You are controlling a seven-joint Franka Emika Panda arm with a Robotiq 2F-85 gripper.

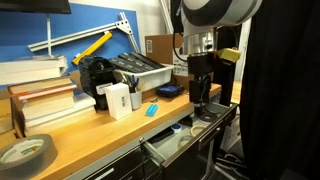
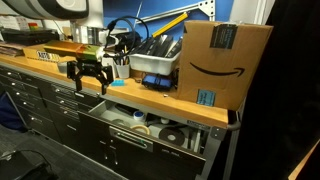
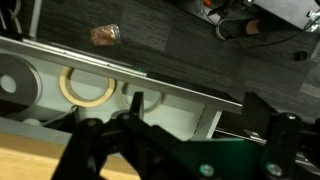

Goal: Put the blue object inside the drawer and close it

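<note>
I need to move my gripper next from above the open drawer (image 1: 170, 143) across the front edge of the bench and lower it onto the blue object, because its spread fingers are empty.
A small light-blue object (image 1: 152, 109) lies on the wooden bench top, near its front edge. The drawer (image 1: 170, 143) below the bench edge stands open, and it also shows in the other exterior view (image 2: 120, 137) and in the wrist view (image 3: 120, 73). My gripper (image 1: 198, 102) hangs over the bench's front edge above the open drawer, to the right of the blue object and apart from it. Its fingers are spread and empty in an exterior view (image 2: 88, 85) and in the wrist view (image 3: 195, 105). The blue object does not show in the wrist view.
A roll of tape (image 3: 86, 88) and other small items lie in the drawer. On the bench stand a large cardboard box (image 2: 218, 55), a white bin of tools (image 1: 140, 70), a white box (image 1: 116, 100), stacked books (image 1: 40, 98) and a tape roll (image 1: 25, 152).
</note>
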